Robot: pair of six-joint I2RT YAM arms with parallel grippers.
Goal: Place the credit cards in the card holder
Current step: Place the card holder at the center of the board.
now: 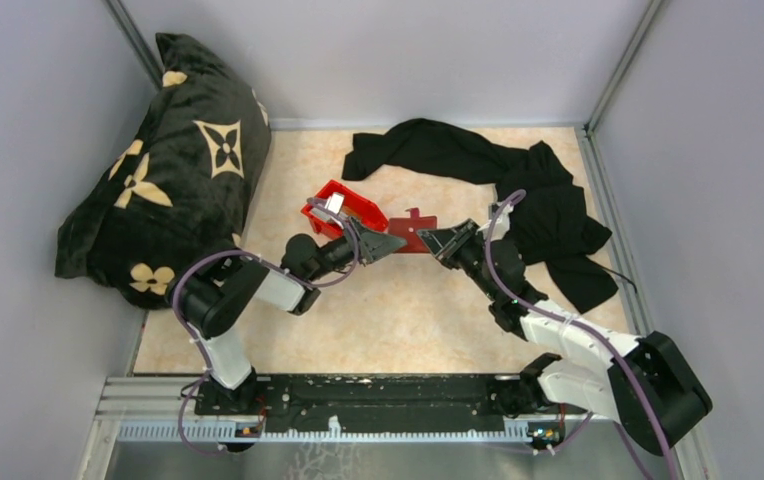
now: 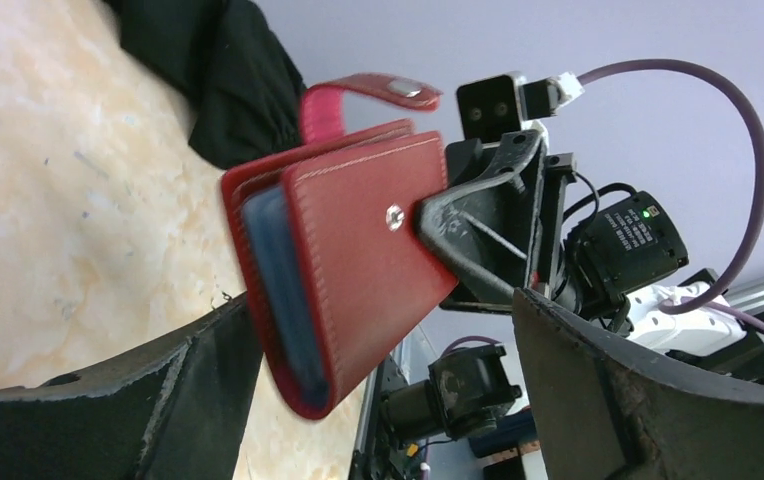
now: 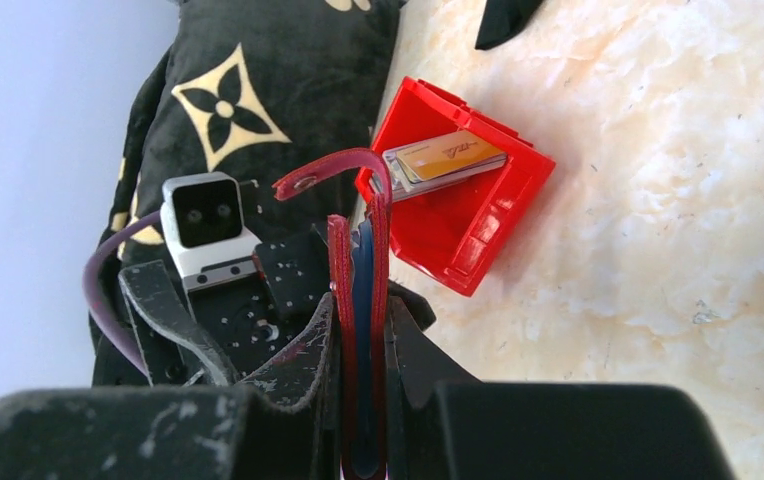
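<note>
The card holder's loose end [image 1: 396, 229] [image 2: 301, 345] is already between the open fingers of my left gripper, so they need to close next right where they are and pinch both red covers of the card holder together.
The card holder [image 1: 413, 232], dark red and folded shut, hangs above the table between both arms. Its snap strap [image 2: 373, 90] sticks up undone, and a blue inner edge shows. My right gripper [image 3: 363, 320] is shut on its far end and holds it edge-on; this gripper also shows in the top view [image 1: 438, 240]. My left gripper [image 2: 383, 330] is open, its fingers wide on either side of the holder's free end; it also shows in the top view [image 1: 388, 243]. A stack of credit cards, an orange one on top, leans inside the red bin [image 3: 478, 225]. Other cards are in view beneath the orange one.
The red bin [image 1: 353, 212] sits on the table just behind my left gripper. A black patterned pillow [image 1: 168, 170] fills the far left corner. Black cloth [image 1: 518, 190] lies at the far right, behind my right arm. Grey walls close three sides.
</note>
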